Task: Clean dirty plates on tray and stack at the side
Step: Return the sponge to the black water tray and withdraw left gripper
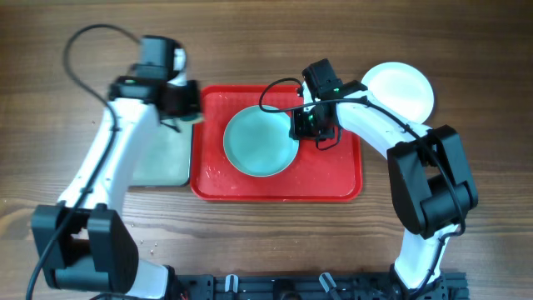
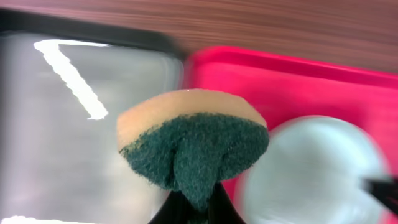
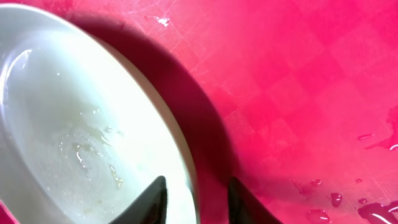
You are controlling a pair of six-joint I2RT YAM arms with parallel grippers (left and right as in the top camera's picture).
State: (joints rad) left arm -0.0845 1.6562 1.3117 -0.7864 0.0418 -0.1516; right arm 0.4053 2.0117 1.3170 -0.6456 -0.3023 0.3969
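I need to move my left gripper to the left in the overhead view next, then bring it down and let go of the sponge [image 2: 193, 143].
One pale aqua plate [image 1: 261, 142] lies on the red tray [image 1: 333, 185]. In the right wrist view the plate [image 3: 74, 124] looks wet, with yellowish smears. My right gripper [image 1: 301, 125] [image 3: 197, 186] is at its right rim, open, one finger over the plate and one over the tray [image 3: 298, 93]. A white plate [image 1: 400, 90] sits on the table right of the tray. My left gripper [image 1: 183, 100] [image 2: 198, 208] hovers at the tray's left edge, shut on a yellow-and-green sponge [image 2: 193, 143], green side toward the camera. The left wrist view shows the aqua plate [image 2: 311, 168] blurred at lower right.
A smaller black-rimmed tray [image 1: 162, 162] [image 2: 62, 124] lies left of the red tray [image 2: 298, 81], under the left arm. Water drops [image 3: 336, 199] dot the red tray beside the plate. Bare wooden table surrounds both trays.
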